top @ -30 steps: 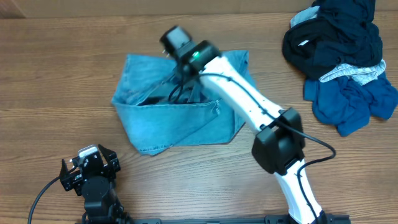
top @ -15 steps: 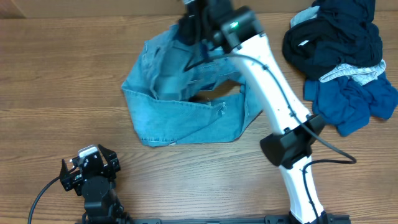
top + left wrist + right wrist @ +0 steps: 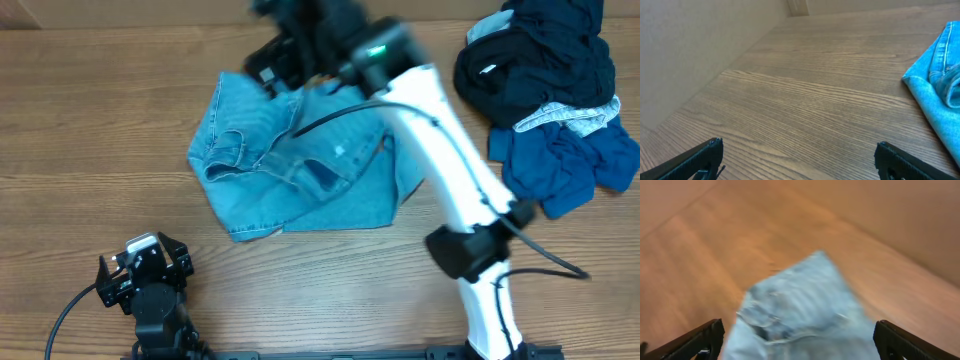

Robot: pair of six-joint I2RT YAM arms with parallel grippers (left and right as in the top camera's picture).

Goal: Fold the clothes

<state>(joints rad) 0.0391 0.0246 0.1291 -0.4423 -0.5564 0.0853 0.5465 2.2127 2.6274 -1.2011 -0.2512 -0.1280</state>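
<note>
I should next lower the open fingers of my right gripper back toward my base, onto the raised top of the stitched fold of denim (image 3: 264, 156) (image 3: 783, 339) below.
The light blue denim jeans (image 3: 300, 165) lie in a rumpled folded heap at the table's middle. My right gripper (image 3: 268, 62) hovers over their far edge, blurred by motion. In the right wrist view that gripper (image 3: 797, 340) stands open, the jeans (image 3: 800, 315) lying loose below and between its fingers. My left gripper (image 3: 145, 265) rests near the front left edge. In its own view it (image 3: 797, 160) is open over bare wood, with a corner of the jeans (image 3: 940, 85) at the right. Black and dark blue clothes (image 3: 545, 85) are piled at the far right.
The wooden table (image 3: 100, 120) stretches left of the jeans. My right arm (image 3: 450, 170) crosses the table from the front edge up over the jeans. A wall (image 3: 690, 45) runs along the table's left side in the left wrist view.
My right gripper carried a fold of the jeans toward the far side, then opened and let it go. The jeans have dropped into a flatter heap. The left arm has not moved.
</note>
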